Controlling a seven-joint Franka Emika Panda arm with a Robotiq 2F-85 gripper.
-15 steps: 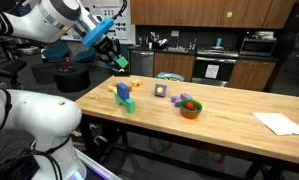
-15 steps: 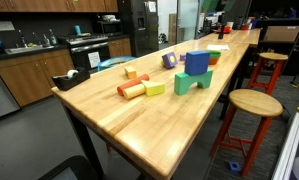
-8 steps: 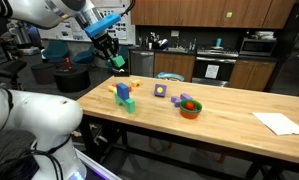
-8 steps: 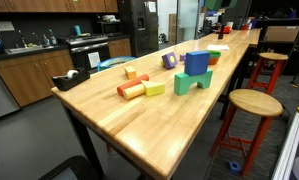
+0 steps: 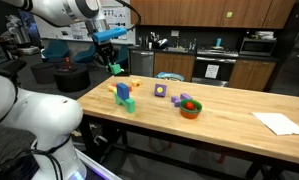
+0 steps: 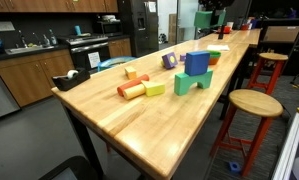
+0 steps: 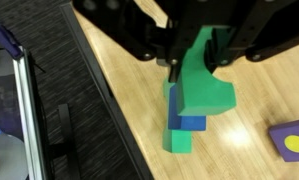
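Note:
My gripper brings the held green arch down onto the top of the blue block [image 6: 197, 54] next and releases it on the stack [image 6: 195, 72], since that top lies bare below.
My gripper [image 7: 194, 62] is shut on a green arch-shaped block [image 7: 205, 88], held in the air above the wooden table [image 5: 229, 115]. In an exterior view the gripper [image 5: 114, 62] hangs over the table's far left end with the green block [image 5: 116, 69] in it. The held block [image 6: 203, 18] also shows at the top edge of an exterior view. Straight below it in the wrist view, a blue block [image 7: 189, 122] sits on a second green arch block [image 7: 177, 142]. Both exterior views show this stack [image 5: 124, 96] [image 6: 195, 72].
An orange cylinder [image 6: 131, 90] and a yellow block [image 6: 154, 89] lie near the stack. Farther along are a purple block [image 5: 160, 90], an orange bowl [image 5: 191, 108] and white paper [image 5: 281, 123]. A wooden stool [image 6: 254, 103] stands beside the table.
The arm has swung so the gripper points more nearly straight down, and it has dropped a little with the green block. The block has come into the top of an exterior view.

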